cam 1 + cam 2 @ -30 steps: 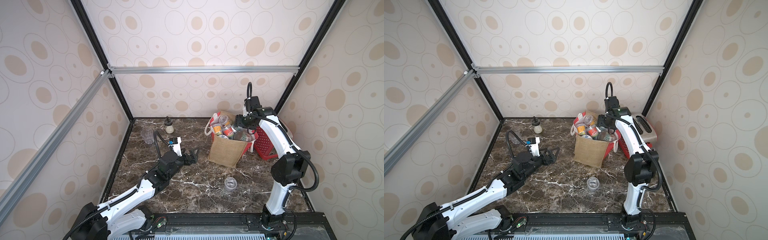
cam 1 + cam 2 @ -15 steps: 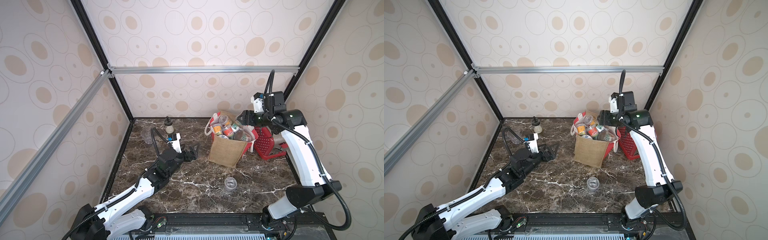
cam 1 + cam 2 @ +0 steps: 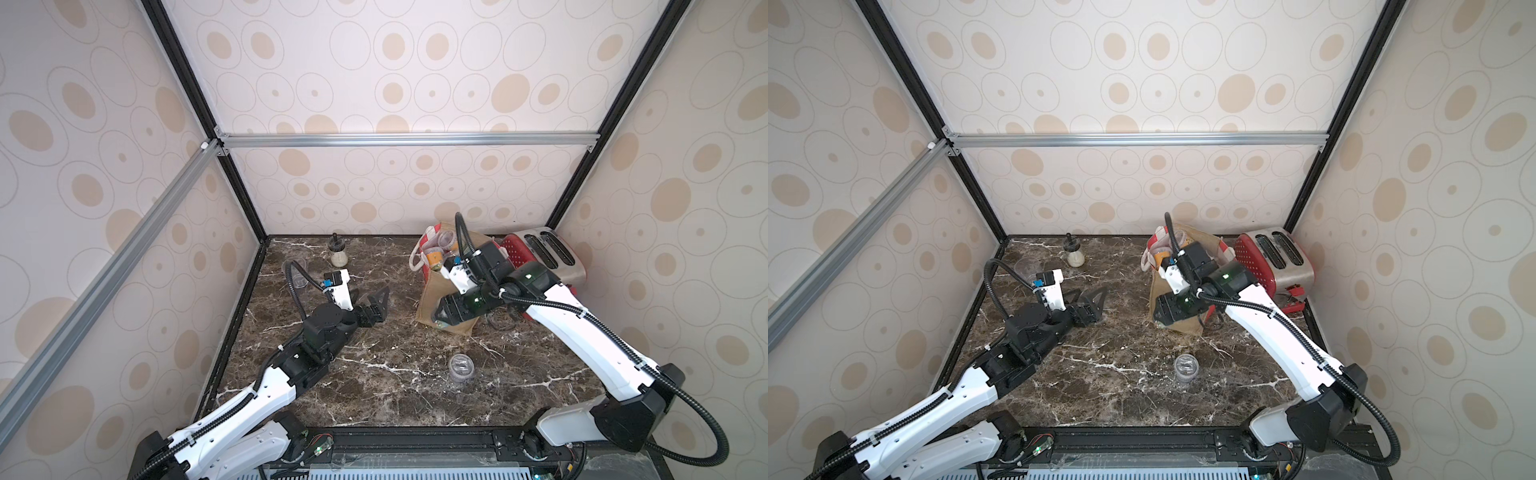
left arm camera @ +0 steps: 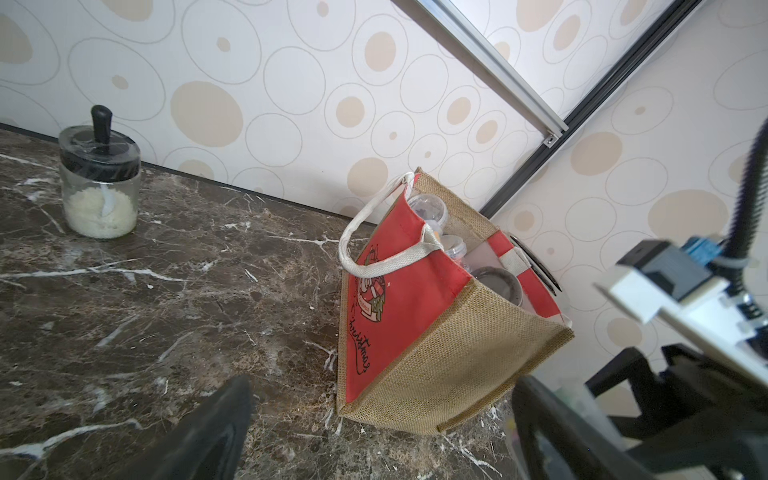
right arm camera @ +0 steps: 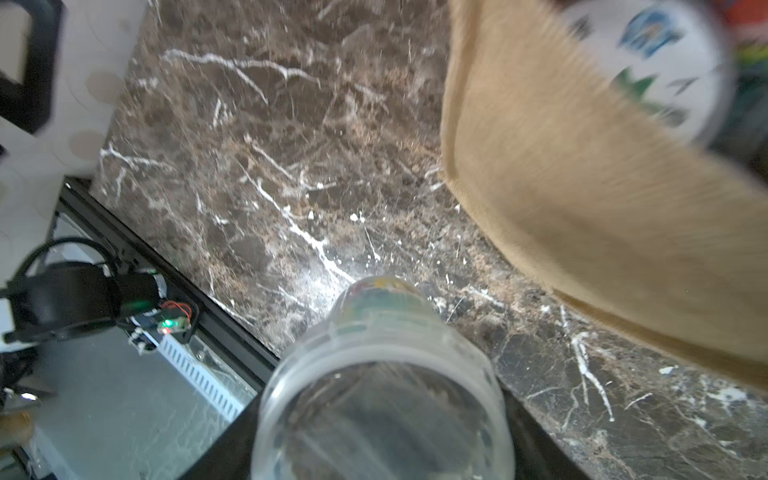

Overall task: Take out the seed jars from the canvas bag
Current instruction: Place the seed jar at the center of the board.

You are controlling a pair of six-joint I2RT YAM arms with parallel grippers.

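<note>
My right gripper holds the seed jar and will next move back and down to release it, because bare tabletop (image 3: 432, 373) beside the standing clear jar is below and back from it.
The canvas bag (image 3: 428, 296) (image 3: 1158, 291) (image 4: 449, 357) stands at the back right, tan with red sides, and several seed jars (image 3: 434, 257) (image 3: 1160, 254) (image 4: 428, 205) show in its mouth. My right gripper (image 3: 439, 321) (image 3: 1158, 312) (image 5: 382, 436) hangs low in front of the bag, shut on a clear seed jar (image 5: 382, 332). A blurred picture-lid jar (image 5: 648, 62) shows above the bag's edge. Another clear jar (image 3: 461, 368) (image 3: 1185, 365) stands on the table in front. My left gripper (image 3: 376, 301) (image 3: 1090, 301) (image 4: 378, 432) is open and empty, left of the bag.
A glass shaker (image 3: 338, 253) (image 3: 1074, 253) (image 4: 99, 187) with a black knob stands at the back wall. A lidless clear tumbler (image 3: 297, 270) (image 3: 1027, 266) sits at the back left. A red toaster (image 3: 548, 253) (image 3: 1279, 257) fills the back right corner to the right of the bag.
My right arm swung from above the bag's mouth down and forward to its front face, carrying a jar. The left arm has barely shifted.
</note>
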